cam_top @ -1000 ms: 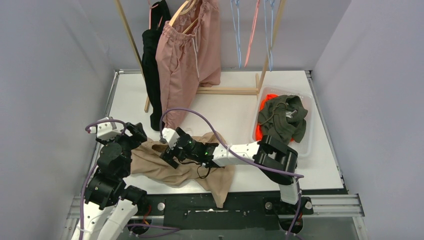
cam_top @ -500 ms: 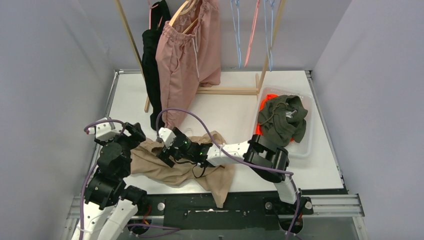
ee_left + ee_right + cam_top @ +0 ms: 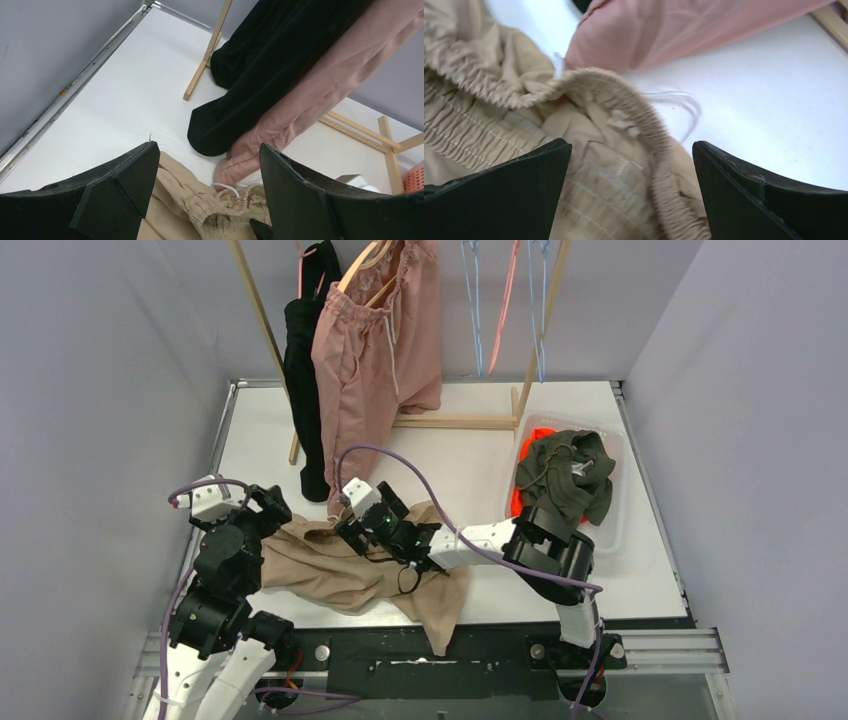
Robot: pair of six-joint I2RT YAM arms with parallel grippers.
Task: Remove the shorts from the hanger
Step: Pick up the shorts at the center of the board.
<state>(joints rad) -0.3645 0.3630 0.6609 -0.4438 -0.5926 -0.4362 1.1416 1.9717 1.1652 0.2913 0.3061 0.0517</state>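
Observation:
My right gripper lowers next onto the waistband's gathered rim (image 3: 665,167) below and closes there, since this raised edge already runs between its open fingers.
The beige shorts (image 3: 350,575) lie crumpled on the table's near side, off any hanger. My right gripper (image 3: 350,530) hovers open over their gathered waistband (image 3: 624,95), with nothing between its fingers (image 3: 631,145). My left gripper (image 3: 275,508) is open at the shorts' left edge; the waistband and white drawstring (image 3: 225,189) show between its fingers (image 3: 207,147). The dusty pink shorts (image 3: 370,370) hang on a wooden hanger (image 3: 362,265) at the back, their hem touching the table (image 3: 240,165). Olive green shorts (image 3: 565,475) lie on orange shorts (image 3: 520,500) in a bin.
A black garment (image 3: 305,390) hangs left of the pink shorts, its end on the table (image 3: 215,132). The wooden rack's base bar (image 3: 455,422) crosses the back. Empty blue and pink hangers (image 3: 478,310) hang at the right. The clear bin (image 3: 615,525) stands at the right edge.
My right gripper has shifted to the right and a little farther back over the beige waistband, after a small move left. The left arm has not moved.

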